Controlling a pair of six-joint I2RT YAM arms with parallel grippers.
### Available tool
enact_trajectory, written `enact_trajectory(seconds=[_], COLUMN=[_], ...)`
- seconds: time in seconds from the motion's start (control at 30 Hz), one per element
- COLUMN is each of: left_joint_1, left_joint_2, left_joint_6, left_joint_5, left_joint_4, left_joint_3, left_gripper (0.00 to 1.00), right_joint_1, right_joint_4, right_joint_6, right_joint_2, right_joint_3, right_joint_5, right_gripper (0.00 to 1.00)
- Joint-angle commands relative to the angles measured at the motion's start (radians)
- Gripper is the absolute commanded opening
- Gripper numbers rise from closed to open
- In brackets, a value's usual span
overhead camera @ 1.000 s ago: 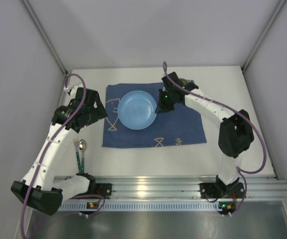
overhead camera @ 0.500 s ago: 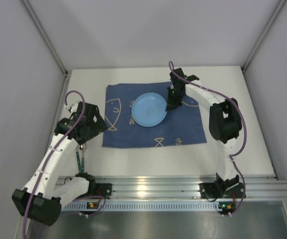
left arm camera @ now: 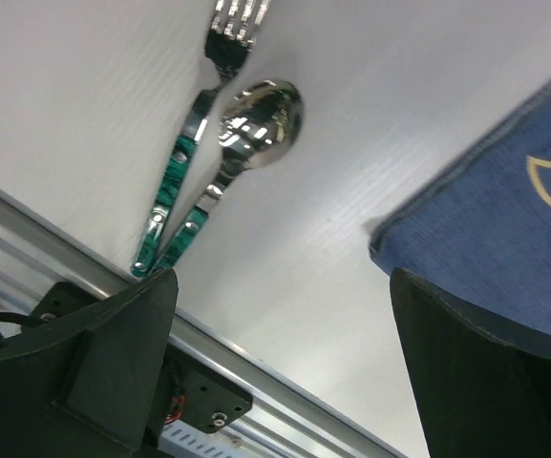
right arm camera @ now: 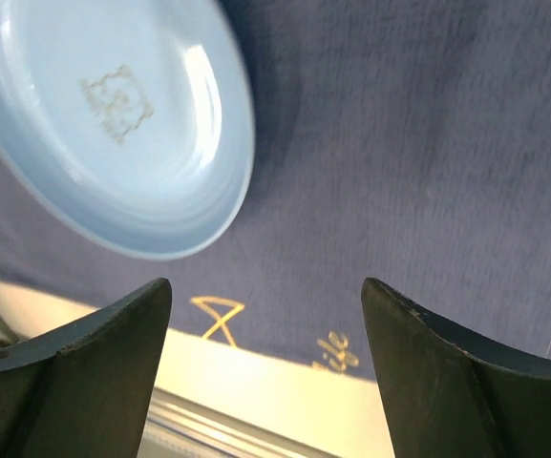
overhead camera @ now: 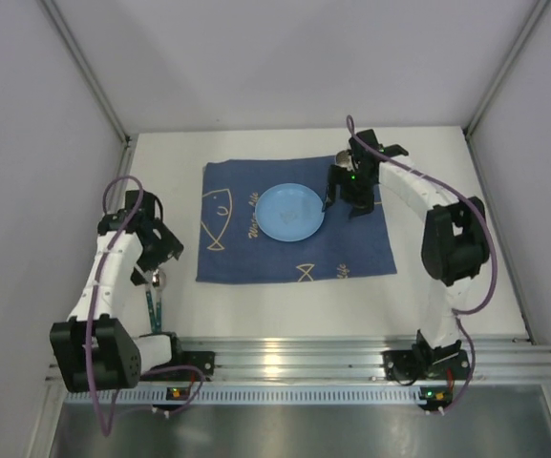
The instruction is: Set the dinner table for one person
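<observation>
My left gripper should next go down onto the spoon's bowl (overhead camera: 158, 279) (left arm camera: 264, 119), with one finger on each side of the bowl, because the handle end of the spoon is close against the fork's handle.
A light blue plate (overhead camera: 290, 212) lies flat on the dark blue fish-print mat (overhead camera: 256, 258), which is spread on the white dinner table (overhead camera: 447, 277). My right gripper (overhead camera: 347, 202) hovers open just right of the plate, holding nothing. In the right wrist view the plate (right arm camera: 113, 124) is up left, clear of the right gripper (right arm camera: 265, 286). A spoon (overhead camera: 158, 280) and a green-handled fork (overhead camera: 150, 307) lie left of the mat. My left gripper (overhead camera: 153, 260) is open above them. The left wrist view shows the spoon (left arm camera: 256, 114) and fork (left arm camera: 208, 95) beyond the empty left gripper (left arm camera: 283, 286).
An aluminium rail (overhead camera: 304, 358) with both arm bases runs along the table's near edge. White walls enclose the table at the left, right and back. The mat's corner (left arm camera: 485, 239) lies near the left gripper's right finger.
My right gripper has opened, let go of the plate and shifted right; the plate now rests on the mat. The left arm has drawn in to the left, over the spoon and fork.
</observation>
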Motion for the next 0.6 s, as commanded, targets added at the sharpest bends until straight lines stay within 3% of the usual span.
enact_trajectory(seconds=[0.0, 0.4, 0.57], left_joint_1=[0.105, 0.159, 0.161], left_joint_2=[0.096, 0.392, 0.490], left_joint_6=[0.128, 0.254, 0.277], left_joint_5=[0.011, 0.072, 0.018], left_joint_4=[0.034, 0.224, 0.217], left_joint_3=[0.010, 0.062, 0.099], left_gripper=[0.98, 0.96, 0.95], right_joint_1=[-0.001, 0.000, -0.003], right_joint_4=[0.027, 0.039, 0.039], right_joint_6=[-0.001, -0.036, -0.047], right_joint_2=[-0.177, -0.329, -0.362], right_joint_3=[-0.057, -0.273, -0.312], right_joint_5=[-0.052, -0.045, -0.025], right_gripper=[0.81, 0.80, 0.80])
